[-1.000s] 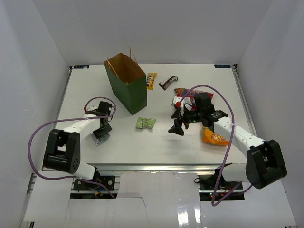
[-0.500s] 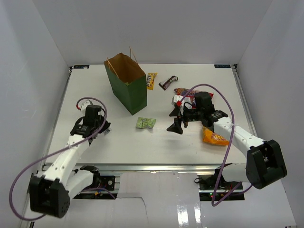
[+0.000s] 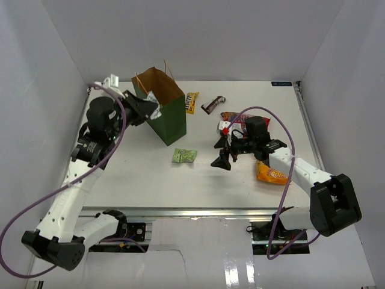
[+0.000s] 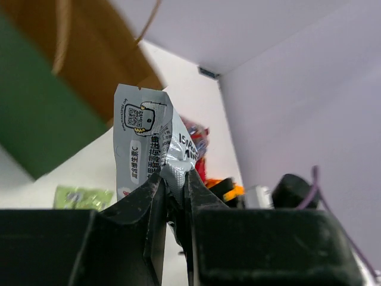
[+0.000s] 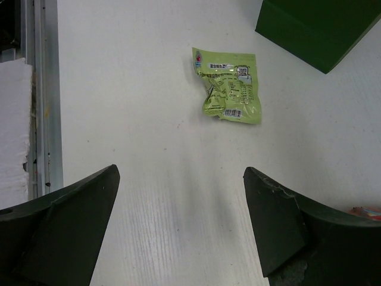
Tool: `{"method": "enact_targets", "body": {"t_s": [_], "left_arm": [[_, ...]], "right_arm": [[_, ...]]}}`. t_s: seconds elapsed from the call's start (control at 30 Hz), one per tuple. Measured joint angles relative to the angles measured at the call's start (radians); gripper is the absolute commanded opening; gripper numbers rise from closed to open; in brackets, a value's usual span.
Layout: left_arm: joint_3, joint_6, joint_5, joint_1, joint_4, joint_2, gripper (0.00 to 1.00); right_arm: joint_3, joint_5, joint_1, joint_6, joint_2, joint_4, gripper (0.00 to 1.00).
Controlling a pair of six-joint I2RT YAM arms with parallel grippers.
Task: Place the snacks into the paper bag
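Note:
My left gripper moves outward over the bag's opening next, since the grey packet (image 4: 149, 143) is still at the bag's near rim, short of the opening.
The dark green paper bag (image 3: 163, 111) stands open at the back left of the table; it also shows in the left wrist view (image 4: 41, 113). My left gripper (image 3: 151, 111) is raised beside the bag's rim and is shut on a grey packet (image 4: 149, 143). My right gripper (image 3: 224, 158) is open and empty, low over the table, with the small green packet (image 5: 228, 92) ahead of it; that packet lies near the bag's front corner (image 3: 184, 155). An orange bag (image 3: 272, 174), a red bag (image 3: 236, 118), a yellow packet (image 3: 192, 102) and a dark brown bar (image 3: 212, 105) lie on the table.
White walls enclose the table (image 3: 150, 174) on three sides. The right arm's purple cable (image 3: 283, 129) loops above the orange and red bags. The table's metal front rail (image 5: 36, 95) shows at the left of the right wrist view.
My left arm has lifted from the table's left front and swung up and back to the bag's rim with the grey packet. The right gripper has barely moved.

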Motion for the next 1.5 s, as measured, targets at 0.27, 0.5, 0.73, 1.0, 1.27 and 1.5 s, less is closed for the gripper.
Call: {"method": "enact_targets", "body": {"t_s": [0.27,0.5,0.73,1.0,1.27,1.5], "left_arm": [[0.375,0.062,-0.005,-0.022,0.049,0.301,0.04],[0.627,0.15,-0.146,-0.021,-0.019,0.599,0.13],[0.663,0.192,-0.241,0.016,-0.096,0.726,0.52],[0.686,0.212,-0.245,0.041,-0.123,0.734,0.87],[0.695,0.251,-0.078,0.04,-0.095,0.655,0.88],[0.329,0.276,-0.003,0.039,-0.019,0.182,0.89]], "right_arm": [[0.0,0.002,0.0,-0.005,0.0,-0.001,0.91],[0.0,0.006,0.0,-0.008,0.0,-0.001,0.9],[0.002,0.007,0.0,-0.016,0.0,-0.001,0.9],[0.085,-0.001,0.0,-0.051,0.071,-0.016,0.9],[0.354,0.078,0.123,-0.134,0.336,-0.182,0.9],[0.36,0.287,0.278,-0.088,0.409,-0.16,0.9]]}}
